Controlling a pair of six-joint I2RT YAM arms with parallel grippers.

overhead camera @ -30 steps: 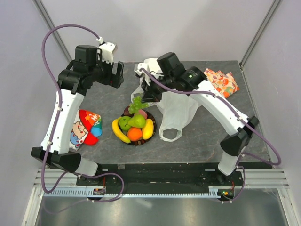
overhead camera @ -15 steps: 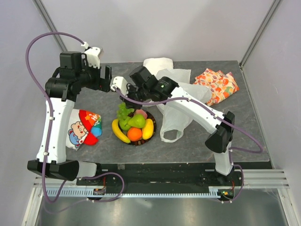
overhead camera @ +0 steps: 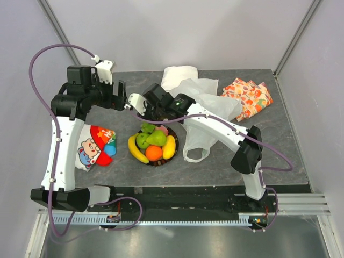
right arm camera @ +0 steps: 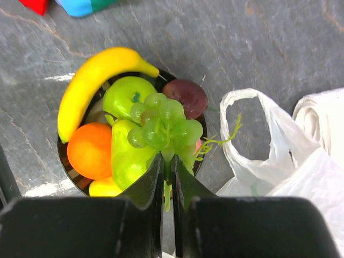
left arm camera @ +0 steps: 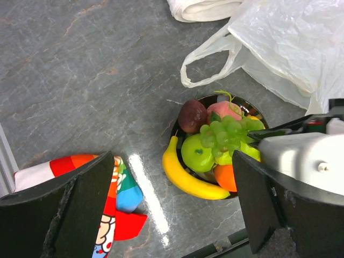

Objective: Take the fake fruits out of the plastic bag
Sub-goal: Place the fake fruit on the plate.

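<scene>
I will next lower my right gripper toward the green apple [right arm camera: 123, 94] and green pear below it and release the stem there, since the grapes already hang over them.
My right gripper [right arm camera: 167, 161] is shut on the stem of the green grapes [right arm camera: 161, 121] and holds them just over the fruit pile on the dark-rimmed plate [right arm camera: 61, 155]. On the plate lie a yellow banana [right arm camera: 91, 80], a green apple [right arm camera: 123, 94], an orange [right arm camera: 88, 150], a green pear [right arm camera: 126, 158], a dark red fruit [right arm camera: 185, 95] and a yellow mango [right arm camera: 105, 188]. The white plastic bag [overhead camera: 207, 115] lies right of the plate, with a loop handle [right arm camera: 244, 134] beside it. My left gripper [overhead camera: 119, 95] is open and empty, high above the table left of the plate.
A folded white cloth roll [overhead camera: 180, 72] lies behind the bag. Orange fruit-patterned fabric [overhead camera: 250, 97] lies at the back right. A colourful cartoon cloth [overhead camera: 97, 146] lies left of the plate. The left wrist view shows the right gripper [left arm camera: 306, 156] over the plate's right side.
My right gripper has carried the grapes left from the bag and lowered them over the plate. My left arm has drawn back to the left.
</scene>
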